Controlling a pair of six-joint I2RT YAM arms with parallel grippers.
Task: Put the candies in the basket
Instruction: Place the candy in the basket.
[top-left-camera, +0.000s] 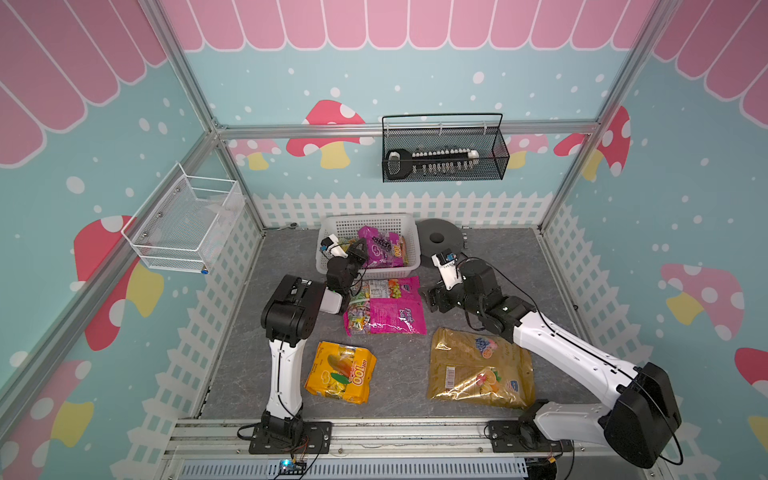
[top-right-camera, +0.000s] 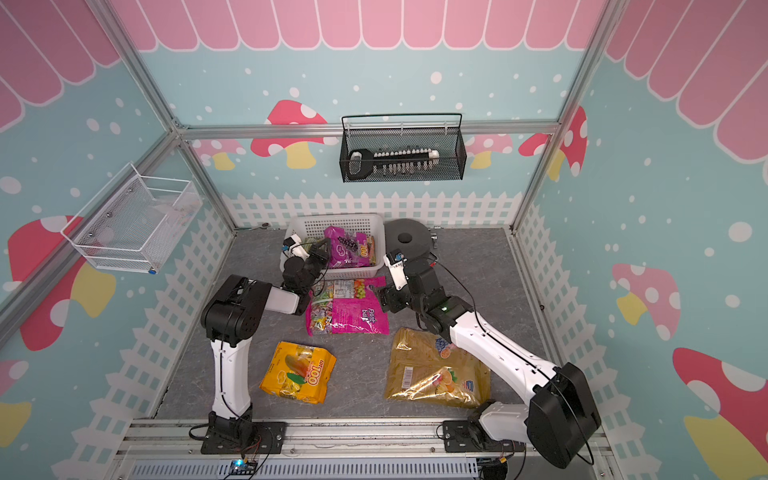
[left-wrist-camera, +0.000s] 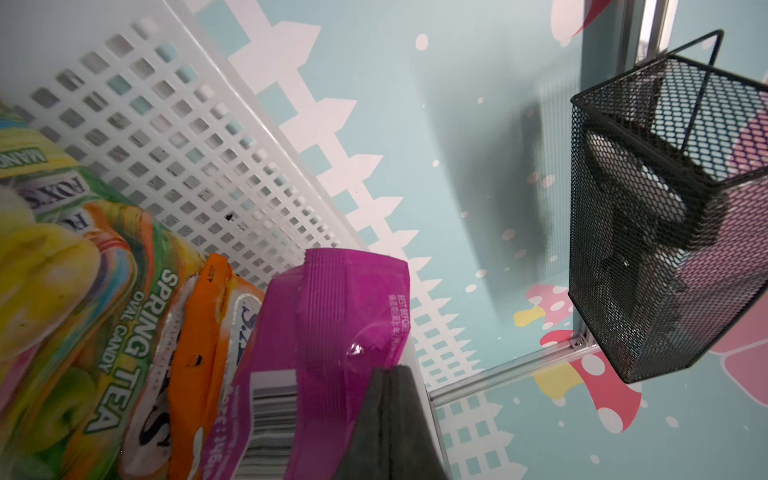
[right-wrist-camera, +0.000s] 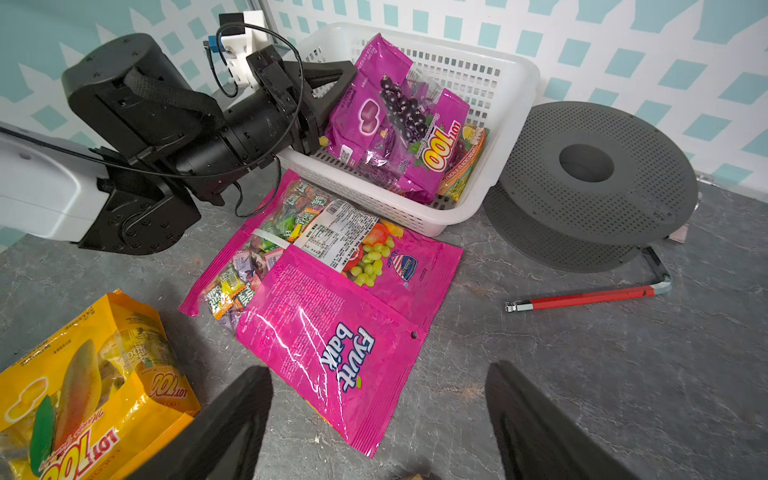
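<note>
The purple grape bag shifts toward the basket's end by the grey spool (top-left-camera: 409, 243) next with my left gripper, which then releases the bag's edge. The bag already stands inside the basket's sides.
The white basket (top-left-camera: 370, 272) (top-right-camera: 332, 274) (right-wrist-camera: 523, 83) stands at the back of the floor. My left gripper (top-left-camera: 358, 249) (top-right-camera: 322, 251) (left-wrist-camera: 390, 370) (right-wrist-camera: 351, 70) is shut on the edge of the purple grape bag (top-left-camera: 380, 249) (top-right-camera: 347, 249) (left-wrist-camera: 332, 316) (right-wrist-camera: 399, 120), which stands tilted inside it. A small green-yellow bag (left-wrist-camera: 95, 332) lies underneath. The big magenta bag (top-left-camera: 395, 311) (right-wrist-camera: 332, 332) lies in front of the basket. My right gripper (top-left-camera: 432, 297) (top-right-camera: 384, 297) (right-wrist-camera: 380, 370) hovers open by its right edge. Nearer the front lie the orange-yellow bag (top-left-camera: 340, 372) (right-wrist-camera: 83, 395) and the gold bag (top-left-camera: 478, 370).
A grey perforated spool (top-left-camera: 440, 239) (right-wrist-camera: 590, 183) sits right of the basket, with a thin red stick (right-wrist-camera: 582, 299) on the floor beside it. A black mesh basket (top-left-camera: 444, 153) (left-wrist-camera: 665, 208) hangs on the back wall, a white wire basket (top-left-camera: 187, 224) on the left wall.
</note>
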